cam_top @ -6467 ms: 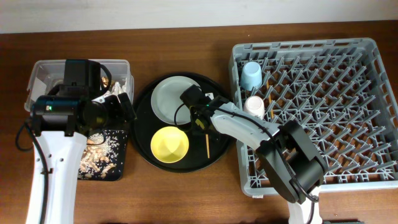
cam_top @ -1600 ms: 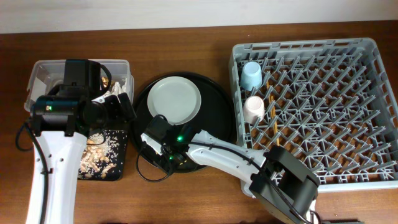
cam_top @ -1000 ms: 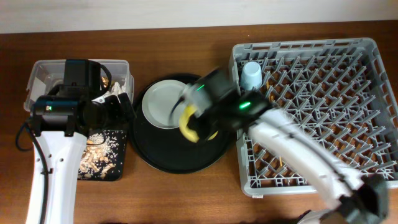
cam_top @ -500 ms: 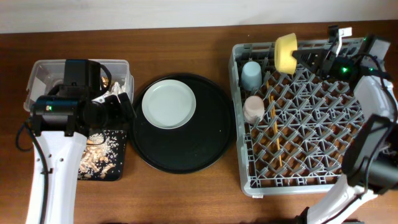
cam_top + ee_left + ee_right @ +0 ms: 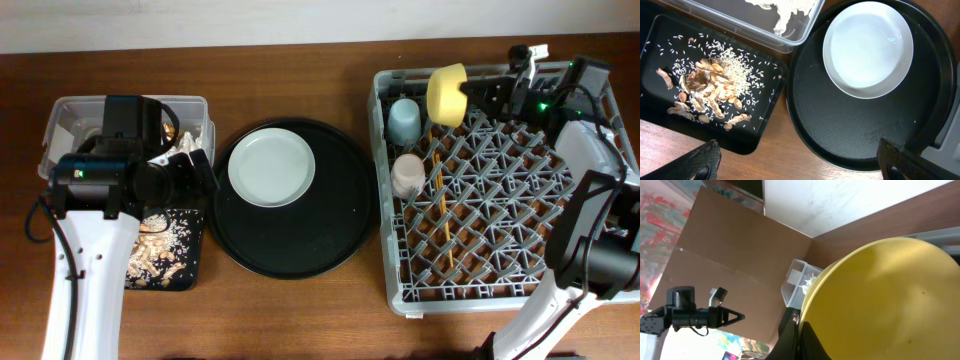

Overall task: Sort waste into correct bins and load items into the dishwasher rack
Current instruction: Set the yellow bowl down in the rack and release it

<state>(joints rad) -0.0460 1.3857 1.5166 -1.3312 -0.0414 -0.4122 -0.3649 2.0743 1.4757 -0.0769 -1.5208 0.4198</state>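
Observation:
My right gripper brings the yellow bowl (image 5: 446, 95) down onto the bare pegs beside the light-blue cup next and releases the bowl's rim, because that rack part stands empty.
My right gripper (image 5: 472, 92) is shut on the rim of the yellow bowl (image 5: 446, 95) and holds it on edge over the back left of the grey dishwasher rack (image 5: 520, 200). The bowl fills the lower right of the right wrist view (image 5: 890, 295). The light-blue cup (image 5: 404, 121), the pink cup (image 5: 407, 175) and the chopsticks (image 5: 440, 195) are in the rack. The grey-blue plate (image 5: 271, 166) lies on the round black tray (image 5: 300, 235) and also shows in the left wrist view (image 5: 867, 47). My left gripper (image 5: 203, 170) is open and empty, above the table between the bins and the round tray.
The clear box (image 5: 60, 120) at the far left holds white tissue (image 5: 790, 7) and is partly hidden by my left arm. The shallow black tray (image 5: 190, 270) in front of it holds beige food scraps (image 5: 710, 90).
My right gripper picked the yellow bowl up from the round tray and carried it to the rack's back left, and in the last half second it moved slightly left and down. The left arm has not moved.

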